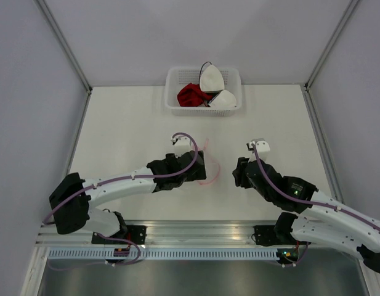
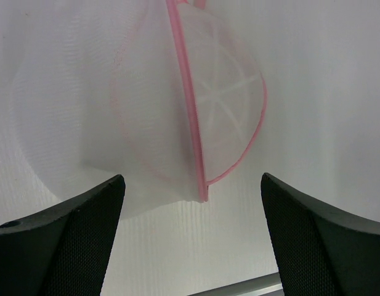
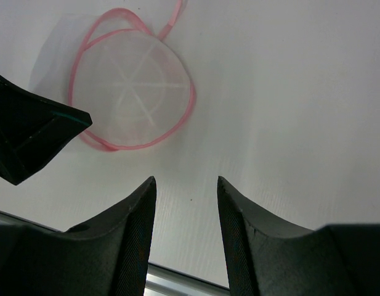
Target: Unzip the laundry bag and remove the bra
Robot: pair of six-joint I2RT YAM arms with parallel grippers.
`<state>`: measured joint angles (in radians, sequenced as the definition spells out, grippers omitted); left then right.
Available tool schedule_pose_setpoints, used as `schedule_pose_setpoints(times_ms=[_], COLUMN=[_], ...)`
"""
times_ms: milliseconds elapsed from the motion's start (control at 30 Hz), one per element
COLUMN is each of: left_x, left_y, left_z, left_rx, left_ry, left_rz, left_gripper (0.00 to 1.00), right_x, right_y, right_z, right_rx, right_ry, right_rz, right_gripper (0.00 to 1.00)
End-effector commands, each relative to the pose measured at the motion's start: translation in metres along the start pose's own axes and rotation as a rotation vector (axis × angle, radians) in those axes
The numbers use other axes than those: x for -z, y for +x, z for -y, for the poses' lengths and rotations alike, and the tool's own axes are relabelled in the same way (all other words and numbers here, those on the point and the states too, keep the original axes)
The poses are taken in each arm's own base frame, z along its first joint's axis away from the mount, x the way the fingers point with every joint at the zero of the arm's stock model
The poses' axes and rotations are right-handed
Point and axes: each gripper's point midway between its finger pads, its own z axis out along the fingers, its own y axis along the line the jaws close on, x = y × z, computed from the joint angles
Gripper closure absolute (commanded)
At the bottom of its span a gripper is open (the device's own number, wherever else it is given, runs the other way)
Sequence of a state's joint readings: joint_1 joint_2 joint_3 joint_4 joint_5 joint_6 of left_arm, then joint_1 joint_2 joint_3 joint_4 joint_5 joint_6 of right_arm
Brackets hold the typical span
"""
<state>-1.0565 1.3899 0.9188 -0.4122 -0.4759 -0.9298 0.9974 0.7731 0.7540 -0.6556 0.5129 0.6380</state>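
My left gripper lowers onto that end of the trim next. The pink trim's near end (image 1: 202,183) (image 2: 203,193) shows between my open fingers.
The laundry bag (image 1: 209,161) is a small dome of translucent white mesh with pink trim, lying on the table between the two arms. Through the mesh (image 2: 177,111) I see only white ribs and nothing dark inside. My left gripper (image 1: 203,166) stands wide open at the bag's left side, and the bag's near tip sits level with its fingertips (image 2: 191,177), touching neither. My right gripper (image 1: 235,172) is open with bare table between its fingers (image 3: 186,179), a short way from the bag (image 3: 134,92). I cannot pick out the bra with certainty.
A white plastic basket (image 1: 203,113) stands at the back of the table, holding a red garment (image 1: 190,95) and two white domed pieces (image 1: 211,80). One left finger (image 3: 29,129) shows in the right wrist view. Grey walls enclose the table.
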Motion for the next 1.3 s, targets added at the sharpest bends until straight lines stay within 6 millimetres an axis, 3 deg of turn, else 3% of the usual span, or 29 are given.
schedule_pose_setpoints(times_ms=[0, 133, 433, 633, 733, 833, 933, 1067, 1133, 1267], left_x=[0.005, -0.011, -0.046, -0.056, -0.060, -0.065, -0.071, -0.078, -0.079, -0.081], left_y=[-0.019, -0.008, 0.019, 0.033, 0.038, 0.043, 0.047, 0.049, 0.045, 0.011], left_z=[0.003, 0.005, -0.015, -0.017, -0.014, -0.013, -0.013, -0.017, -0.018, -0.035], left_rx=[0.002, -0.036, -0.070, -0.066, -0.054, -0.038, -0.031, -0.006, 0.011, 0.041], left_ry=[-0.050, -0.084, -0.205, -0.194, -0.143, -0.104, -0.084, -0.069, -0.058, -0.074], left_rz=[0.068, 0.038, -0.006, -0.029, -0.021, -0.012, -0.017, -0.015, -0.011, 0.030], left_gripper=[0.06, 0.04, 0.03, 0.09, 0.19, 0.36, 0.57, 0.98, 0.98, 0.98], right_x=[-0.003, -0.005, -0.005, -0.004, -0.004, -0.003, -0.003, -0.001, 0.000, 0.000], right_y=[0.009, 0.008, 0.012, 0.015, 0.015, 0.016, 0.017, 0.017, 0.017, 0.019], right_z=[0.004, 0.003, 0.003, 0.003, 0.004, 0.003, 0.003, 0.002, 0.002, 0.002], right_rx=[0.003, 0.005, 0.000, -0.008, -0.013, -0.018, -0.022, -0.030, -0.032, -0.037], right_ry=[0.018, 0.014, 0.010, 0.004, 0.002, -0.005, -0.012, -0.022, -0.025, -0.030], right_rz=[-0.019, -0.019, -0.030, -0.034, -0.032, -0.032, -0.036, -0.033, -0.034, -0.034], right_gripper=[0.50, 0.50, 0.50, 0.50, 0.51, 0.51, 0.52, 0.52, 0.53, 0.53])
